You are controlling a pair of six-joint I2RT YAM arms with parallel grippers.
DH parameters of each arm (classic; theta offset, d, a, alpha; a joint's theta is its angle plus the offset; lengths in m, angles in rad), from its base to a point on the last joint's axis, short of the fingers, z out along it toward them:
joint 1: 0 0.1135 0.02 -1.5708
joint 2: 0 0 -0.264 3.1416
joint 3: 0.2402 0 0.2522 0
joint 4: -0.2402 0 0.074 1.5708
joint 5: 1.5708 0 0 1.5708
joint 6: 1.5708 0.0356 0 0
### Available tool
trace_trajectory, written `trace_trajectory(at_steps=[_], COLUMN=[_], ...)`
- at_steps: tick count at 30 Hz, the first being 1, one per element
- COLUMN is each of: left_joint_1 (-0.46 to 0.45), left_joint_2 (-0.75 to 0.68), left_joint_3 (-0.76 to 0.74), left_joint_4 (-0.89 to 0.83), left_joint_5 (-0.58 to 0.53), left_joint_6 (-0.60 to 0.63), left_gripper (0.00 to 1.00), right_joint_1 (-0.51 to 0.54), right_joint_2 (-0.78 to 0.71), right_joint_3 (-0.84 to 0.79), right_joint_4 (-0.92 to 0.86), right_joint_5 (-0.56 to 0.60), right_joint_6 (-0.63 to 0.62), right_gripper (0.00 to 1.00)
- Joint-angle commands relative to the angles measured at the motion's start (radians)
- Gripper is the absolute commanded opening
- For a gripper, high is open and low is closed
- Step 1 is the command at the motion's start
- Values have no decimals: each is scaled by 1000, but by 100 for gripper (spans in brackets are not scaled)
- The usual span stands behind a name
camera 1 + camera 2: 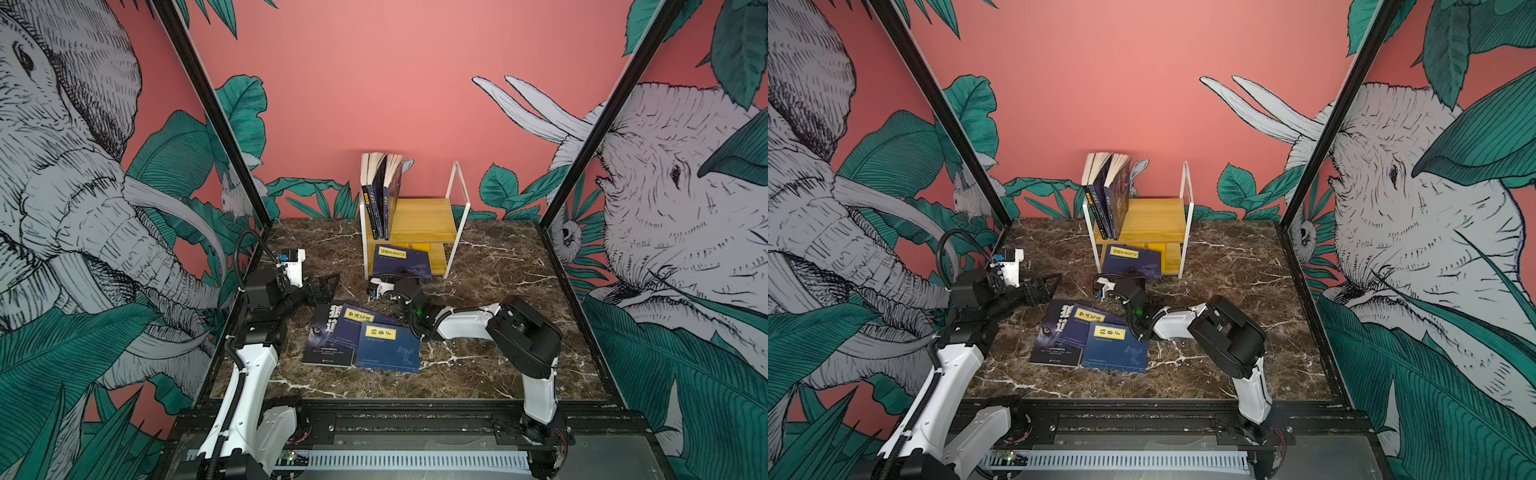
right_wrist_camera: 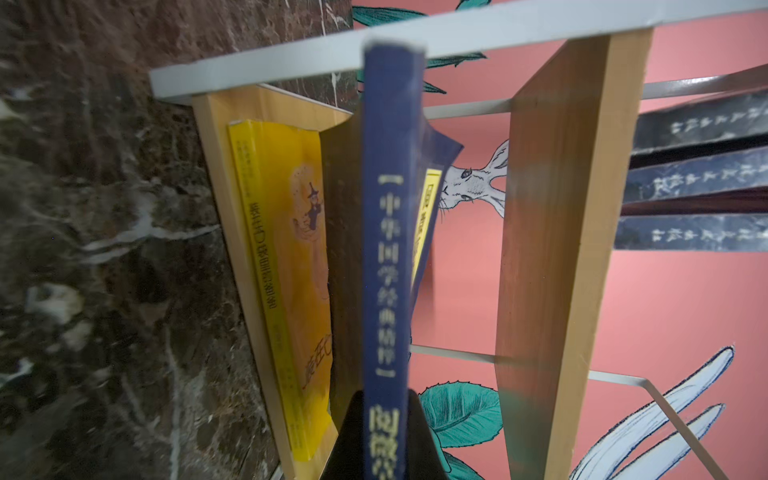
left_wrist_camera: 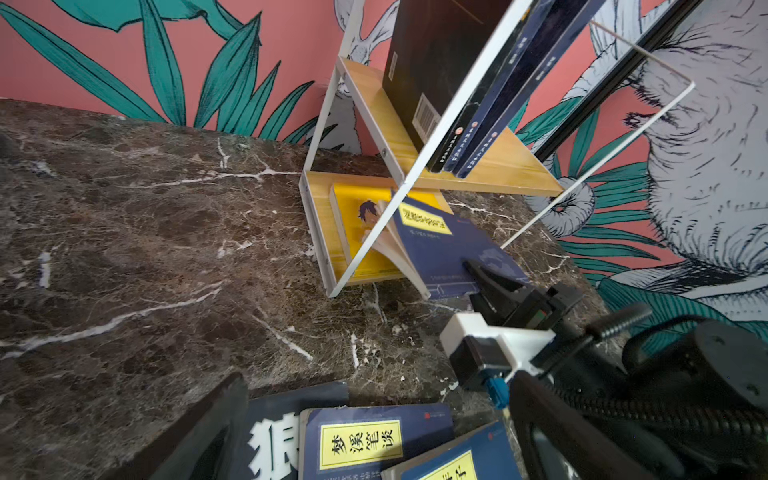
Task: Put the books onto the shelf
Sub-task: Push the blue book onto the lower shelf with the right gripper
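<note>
The right gripper should next push outward, slide the navy book deeper over the yellow cartoon-cover book [image 2: 292, 264] and release the spine, because that edge of the navy book still sticks out from the shelf.
The shelf [image 1: 424, 218] [image 1: 1152, 218] stands at the back of the table. Two purple-blue books [image 1: 384, 195] stand upright at the left end of its upper board. My right gripper [image 1: 400, 276] [image 2: 384, 436] is shut on the spine of a navy book [image 1: 402, 261] [image 3: 444, 245] [image 2: 384, 249], which tilts into the lower tier's front opening. A black wolf-eyes book [image 1: 326, 338], a navy book [image 1: 360, 322] and another navy book [image 1: 388, 348] lie overlapping on the table. My left gripper [image 1: 323, 286] [image 3: 378, 386] hangs open and empty just behind them, to their left.
A yellow cartoon-cover book [image 3: 353, 224] [image 2: 286, 270] lies flat on the lower board under the held book. A dark book with a yellow-lettered spine [image 1: 367, 203] stands leftmost on the upper board. The marble table [image 1: 498, 270] is bounded by black frame posts and printed walls.
</note>
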Motion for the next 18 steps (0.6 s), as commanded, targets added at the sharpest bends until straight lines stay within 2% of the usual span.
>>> trace_trajectory(at_steps=[1, 9, 18], left_joint_1=[3, -5, -7], left_joint_2=[-25, -36, -36], left_joint_3=[8, 2, 8], left_joint_4=[-35, -28, -35], left_joint_5=[-48, -42, -46], left_joint_6=[66, 68, 70], left_gripper=[99, 99, 99], right_joint_1=[-25, -63, -82], right_joint_2=[26, 110, 142], right_joint_3=[67, 177, 228], right_joint_4=[16, -108, -264], right_joint_5=[-34, -57, -137], right_joint_6=[-22, 19, 50], right_gripper=[0, 0, 0])
